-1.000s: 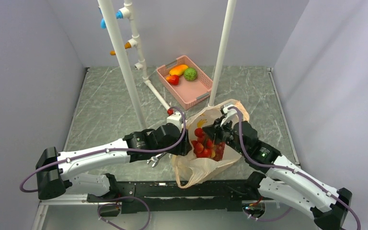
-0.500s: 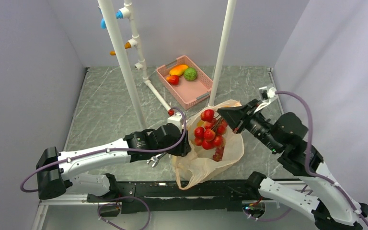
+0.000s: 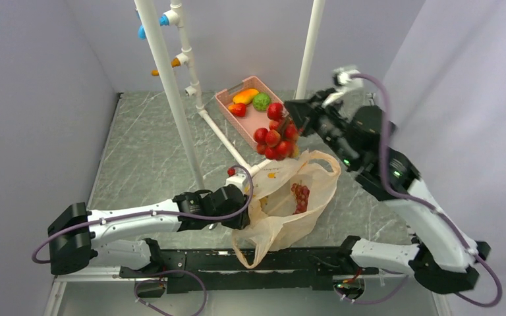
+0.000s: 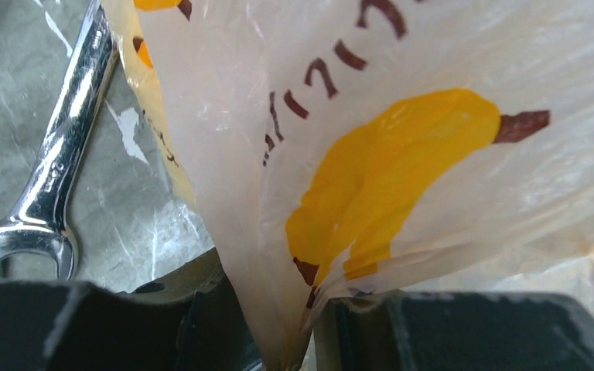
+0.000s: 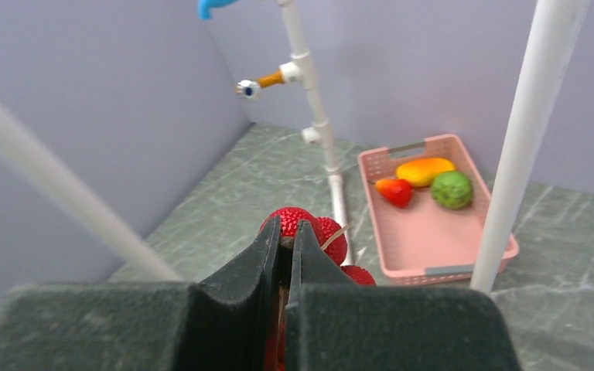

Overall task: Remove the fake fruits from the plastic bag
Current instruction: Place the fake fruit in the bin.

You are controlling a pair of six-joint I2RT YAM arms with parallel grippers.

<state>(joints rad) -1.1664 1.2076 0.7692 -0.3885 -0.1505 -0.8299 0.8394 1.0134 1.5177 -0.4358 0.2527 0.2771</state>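
My right gripper moves outward over the pink basket's empty near part point(image 3: 257, 123) point(image 5: 435, 238) beside its fruits next and lowers the bumpy red fruits there.
A bunch of bumpy red fake fruits point(image 3: 275, 133) hangs in the air above the mouth of the plastic bag point(image 3: 316, 191), near the pink basket. My right gripper point(image 3: 289, 117) is shut on the bunch's stem. In the right wrist view the red fruits point(image 5: 319, 236) show just past its closed fingertips point(image 5: 288, 232). A smaller dark red grape bunch point(image 3: 299, 195) lies inside the bag. My left gripper point(image 3: 242, 216) pinches the bag's left edge. In the left wrist view the bag point(image 4: 402, 154) with its yellow print is squeezed between the jaws of the gripper point(image 4: 294, 344).
The pink basket point(image 3: 273, 135) at the back holds an orange fruit point(image 3: 246, 96), a green one point(image 3: 261, 101) and a red one point(image 3: 238, 109). White poles point(image 3: 171, 92) point(image 3: 310, 46) stand near it. A steel wrench point(image 4: 46, 193) lies on the table beside the bag.
My right arm rose and swung back, lifting the red bunch out of the bag and up toward the basket. The left gripper narrowed on the bag's edge and shifted slightly nearer.
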